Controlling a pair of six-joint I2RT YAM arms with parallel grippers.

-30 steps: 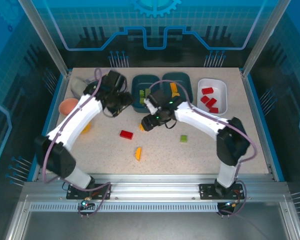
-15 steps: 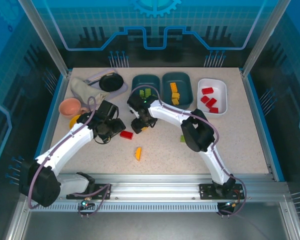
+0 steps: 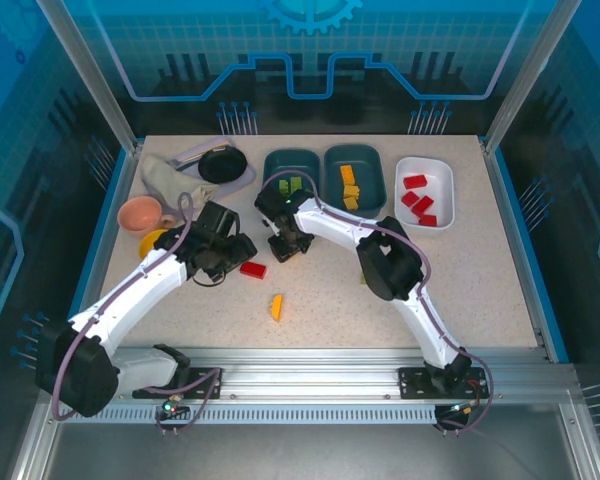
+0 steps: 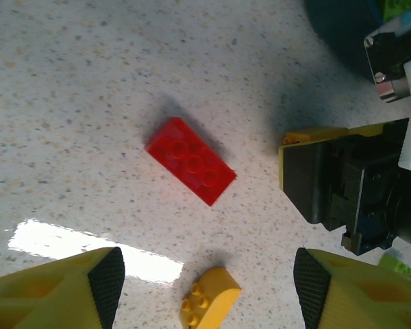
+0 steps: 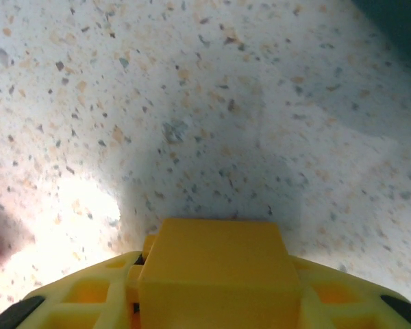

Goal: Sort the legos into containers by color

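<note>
The orange-yellow legos are gathered in the middle teal container (image 3: pixel 370 165), so my right gripper should lift its orange-yellow lego outward over that container, then lower it and let it go.
A red lego (image 4: pixel 190 160) lies flat on the speckled table, just ahead of my open left gripper (image 4: pixel 205 284). A small orange-yellow lego (image 4: pixel 209 306) lies between its fingertips. From above, the left gripper (image 3: pixel 238 250) hovers beside the red lego (image 3: pixel 252 269). My right gripper (image 3: pixel 284 250) is low over the table and shut on an orange-yellow lego (image 5: pixel 218 271). Another orange-yellow lego (image 3: pixel 276 307) lies nearer the front. The left teal container (image 3: pixel 278 165) holds green legos, the middle teal container (image 3: pixel 370 165) orange-yellow ones, the white container (image 3: pixel 435 170) red ones.
A green lego (image 3: pixel 364 277) peeks out beside the right arm's elbow. A pink bowl (image 3: pixel 138 212), a yellow bowl (image 3: pixel 152 240), a black dish (image 3: pixel 223 163) and a grey cloth (image 3: pixel 165 177) crowd the back left corner.
My left arm swung from the back tubs forward to the red lego. My right gripper moved left, dropped to the table and closed on an orange-yellow lego.
</note>
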